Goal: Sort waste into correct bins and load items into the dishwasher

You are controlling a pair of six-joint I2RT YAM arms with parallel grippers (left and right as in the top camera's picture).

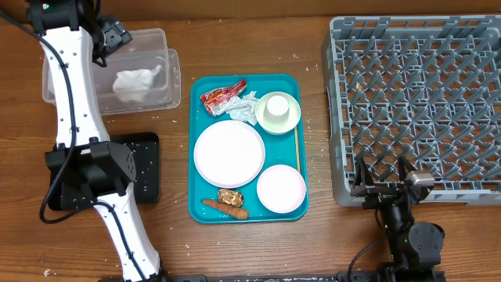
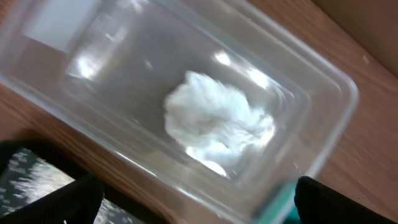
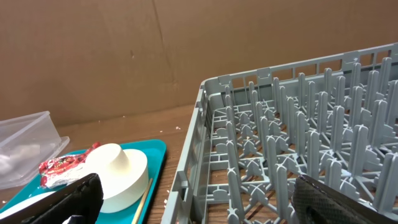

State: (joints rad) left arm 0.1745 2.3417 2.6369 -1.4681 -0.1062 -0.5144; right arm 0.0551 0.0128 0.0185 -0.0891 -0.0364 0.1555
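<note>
The left gripper will next move over the teal tray and then go down to the white scrap's end by the wrapper [image 1: 237, 106], because the scrap is still among dishes.
A crumpled white napkin [image 1: 137, 83] [image 2: 217, 124] lies loose inside the clear tub [image 1: 168, 63] [image 2: 323, 99]. My left gripper [image 1: 112, 37] [image 2: 199, 214] hangs open above the tub with nothing between its fingers. On the teal tray [image 1: 291, 81] are a red wrapper [image 1: 223, 95] [image 3: 62, 168], a bowl [image 1: 278, 112] [image 3: 121, 174], a large plate [image 1: 229, 153], a smaller plate [image 1: 281, 189], a brown lump [image 1: 229, 197] and a carrot piece [image 1: 227, 209]. The grey dish rack [image 1: 415, 102] [image 3: 298, 124] has nothing in it. My right gripper [image 1: 383, 186] [image 3: 205, 208] is open at its near left corner.
The black tray [image 1: 147, 168] [image 2: 31, 177], speckled with white grains, lies below the tub, partly under my left arm. A second crumpled white scrap [image 1: 246, 106] sits beside the wrapper, and a thin stick [image 1: 297, 149] lies along the teal tray's right side. White crumbs dot the wooden table.
</note>
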